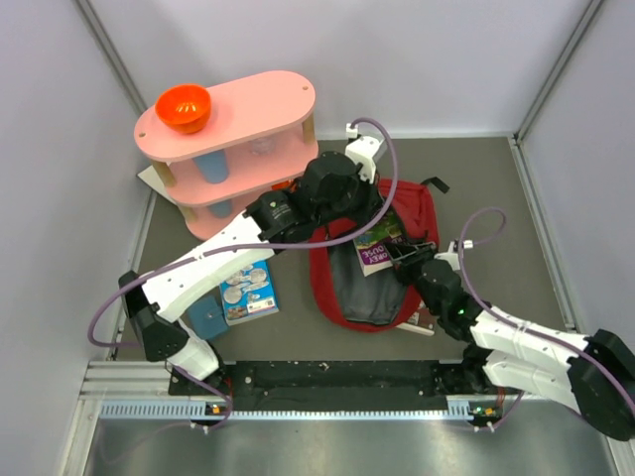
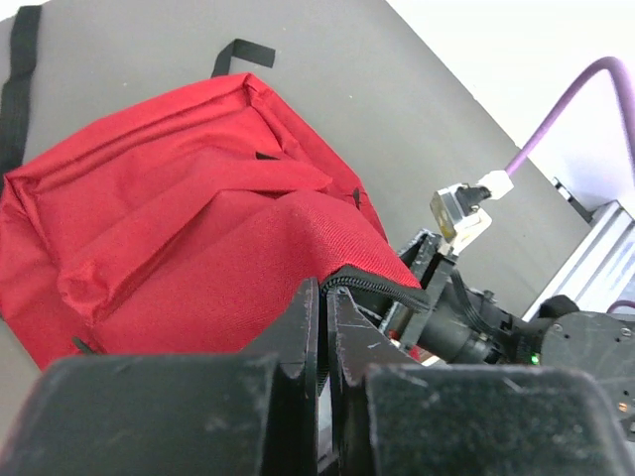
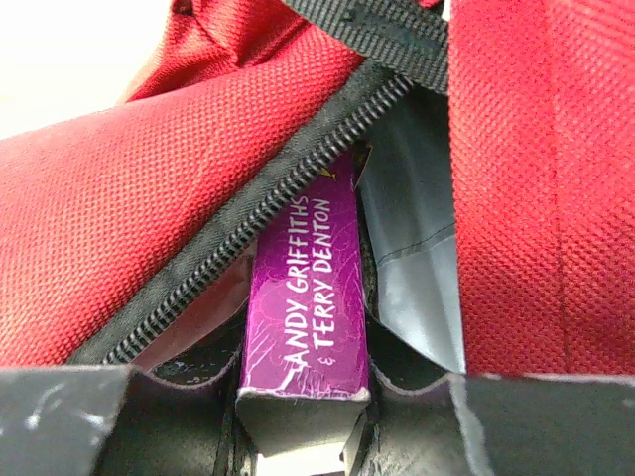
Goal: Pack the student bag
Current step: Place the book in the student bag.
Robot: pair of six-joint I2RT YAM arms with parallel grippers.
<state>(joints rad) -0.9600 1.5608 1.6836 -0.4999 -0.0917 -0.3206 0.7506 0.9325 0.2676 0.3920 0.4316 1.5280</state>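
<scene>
My right gripper will next push outward into the bag's opening (image 1: 384, 228) (image 3: 399, 159) beside the zipper edge and let go of the book, which is still only partly inside.
The student bag (image 1: 422, 213) is a dark red backpack lying open at centre right, its grey lining (image 1: 362, 288) showing. My left gripper (image 1: 347, 223) is shut on the bag's black zipper edge (image 2: 372, 283) and holds the opening up; its jaws (image 2: 325, 307) meet on the rim. My right gripper (image 1: 405, 260) is shut on a book with a purple spine (image 3: 308, 288) reading Andy Griffiths & Terry Denton. The book (image 1: 379, 243) sits partly inside the opening, between the zipper (image 3: 248, 248) and the grey lining (image 3: 412, 268).
A pink three-tier shelf (image 1: 238, 109) stands at the back left with an orange bowl (image 1: 184, 107) on top and blue cups below. A blue-covered book (image 1: 248, 290) and a blue block (image 1: 206, 317) lie left of the bag. Another book's corner (image 1: 422, 322) pokes out at the bag's near edge.
</scene>
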